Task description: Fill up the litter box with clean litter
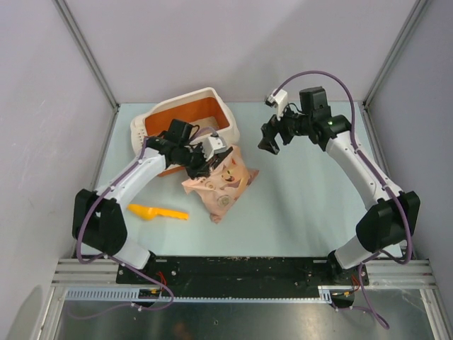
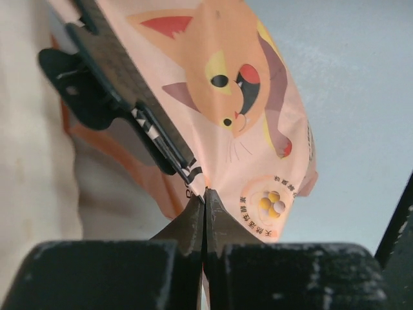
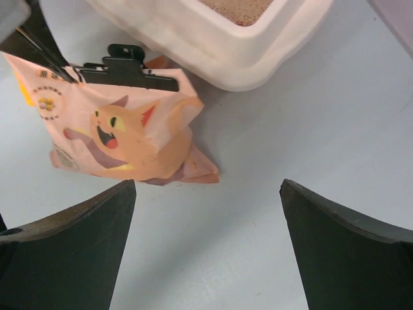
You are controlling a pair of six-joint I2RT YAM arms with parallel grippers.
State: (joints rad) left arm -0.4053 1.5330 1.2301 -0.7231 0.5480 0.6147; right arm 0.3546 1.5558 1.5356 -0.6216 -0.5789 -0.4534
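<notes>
The black binder clip's handles are to the left of my right gripper in the top view, so my right gripper will turn and come across onto them.
The litter box point(image 1: 212, 99) is a cream tub with an orange inside, at the back left of the table. In the right wrist view its rim point(image 3: 226, 51) shows, with a strip of beige litter point(image 3: 235, 9) inside. My left gripper point(image 1: 207, 160) is shut on the top edge of the pink-beige cat bag point(image 1: 223, 185), right by the box's near wall. In the left wrist view the fingertips point(image 2: 205, 197) pinch the bag point(image 2: 251, 110) beside a black binder clip point(image 2: 106, 84). My right gripper point(image 1: 272, 139) is open and empty to the right of the bag, above bare table point(image 3: 208, 187).
A yellow-orange scoop point(image 1: 158, 212) lies on the table in front of the left arm. The bag point(image 3: 122, 129) with its clip point(image 3: 126, 68) stands just in front of the box. Grey walls and metal frame posts enclose the table.
</notes>
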